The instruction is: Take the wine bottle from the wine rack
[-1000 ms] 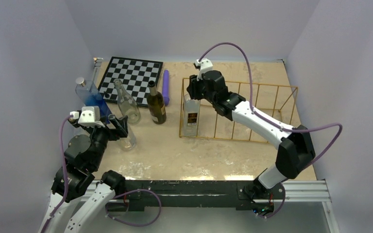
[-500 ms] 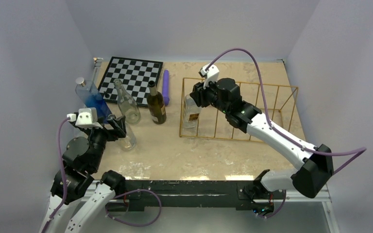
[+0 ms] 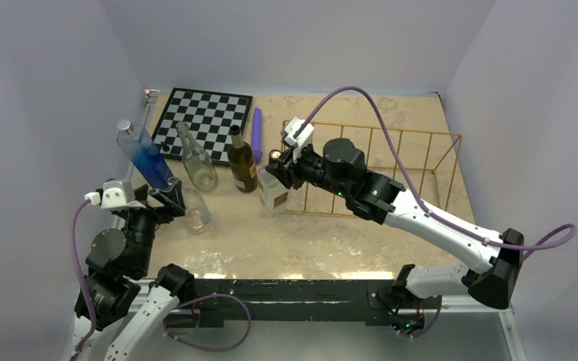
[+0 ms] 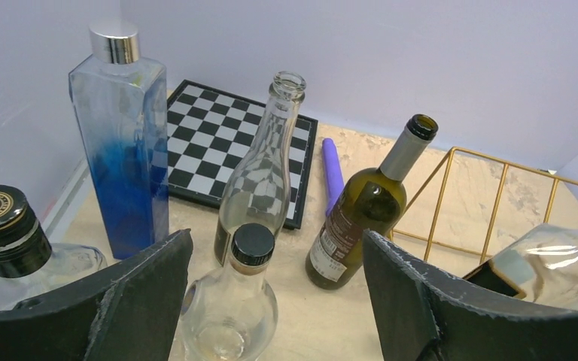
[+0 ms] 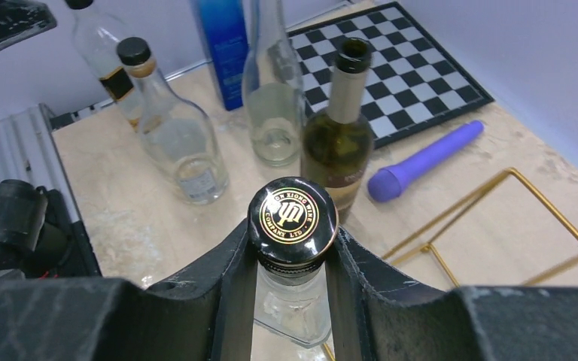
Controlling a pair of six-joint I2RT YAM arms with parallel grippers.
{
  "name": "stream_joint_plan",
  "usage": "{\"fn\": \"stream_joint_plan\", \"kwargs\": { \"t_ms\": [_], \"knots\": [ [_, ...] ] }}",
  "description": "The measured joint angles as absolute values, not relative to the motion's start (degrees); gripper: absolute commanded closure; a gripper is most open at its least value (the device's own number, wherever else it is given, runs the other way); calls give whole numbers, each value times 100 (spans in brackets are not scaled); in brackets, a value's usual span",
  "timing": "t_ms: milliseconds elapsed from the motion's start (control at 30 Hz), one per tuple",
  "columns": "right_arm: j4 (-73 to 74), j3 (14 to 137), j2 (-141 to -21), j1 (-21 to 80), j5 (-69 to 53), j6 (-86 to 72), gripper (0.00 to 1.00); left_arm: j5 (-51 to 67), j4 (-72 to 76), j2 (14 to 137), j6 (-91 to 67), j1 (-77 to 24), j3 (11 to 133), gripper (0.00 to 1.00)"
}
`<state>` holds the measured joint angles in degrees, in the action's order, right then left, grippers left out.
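Observation:
My right gripper shifts to the left in the top view next and lowers the bottle onto the tabletop patch between round bottle and rack, since that patch stands bare.
The wine bottle (image 3: 273, 189) is clear glass with a black gold-printed cap (image 5: 292, 214). My right gripper (image 3: 278, 161) is shut on its neck just under the cap and holds it tilted, just outside the left end of the gold wire wine rack (image 3: 421, 133). The rack wire also shows in the right wrist view (image 5: 451, 210) and the left wrist view (image 4: 497, 161). My left gripper (image 4: 275, 239) is open, with a round clear black-capped bottle (image 4: 233, 301) between its fingers, untouched.
Left of the rack stand a dark green bottle (image 3: 242, 162), a tall clear bottle (image 3: 197, 162), a blue square bottle (image 3: 141, 154) and the round bottle (image 3: 196, 214). Another black-capped bottle (image 4: 0, 226) stands beside my left gripper. A chessboard (image 3: 207, 113) and a purple stick (image 3: 257, 134) lie behind.
My right gripper has carried the clear bottle out of the rack's left end, leftward and toward me, tilting it. My left arm has drawn back a little.

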<state>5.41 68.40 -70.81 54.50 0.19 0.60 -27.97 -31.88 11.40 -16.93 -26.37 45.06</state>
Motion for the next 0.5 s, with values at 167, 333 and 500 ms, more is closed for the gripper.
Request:
{"fn": "stream_joint_plan", "kwargs": {
  "t_ms": [167,333,500],
  "knots": [
    [250,7026,-7669,5754,-137,62,98,-2897,-3127,1046,-1693,-2637,4504,14],
    [-67,7133,-8390,5942,-287,62,97,-2928,-3096,1039,-1695,-2637,4497,14],
    [-132,7332,-8965,6066,-373,62,96,-2941,-3094,1022,-1695,-2637,4464,14]
  ]
}}
